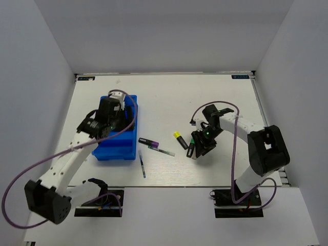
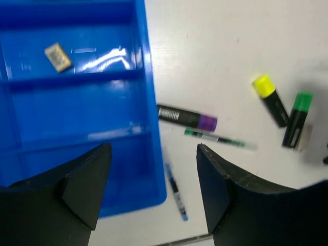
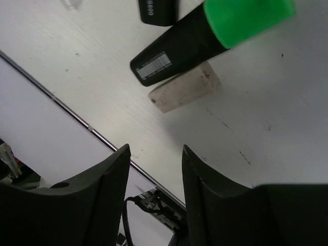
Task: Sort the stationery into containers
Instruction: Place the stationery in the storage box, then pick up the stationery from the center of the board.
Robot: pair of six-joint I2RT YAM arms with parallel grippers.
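Note:
My right gripper will slide and turn toward the green highlighter next, and then grab the pale eraser.
The blue tray lies at the left, and one pale eraser lies in a compartment of the tray. My left gripper hovers over the tray, open and empty. On the table to its right lie the purple-tipped marker, a green-ended pen, a blue pen, a yellow-capped highlighter and a green-capped highlighter. My right gripper is open and empty, low over the table just short of the green highlighter and a pale eraser beside it. The round pot is out of view.
The table's near edge, a metal strip, runs close under the right gripper. White walls enclose the table on three sides. The marker and both pens lie just right of the tray's rim.

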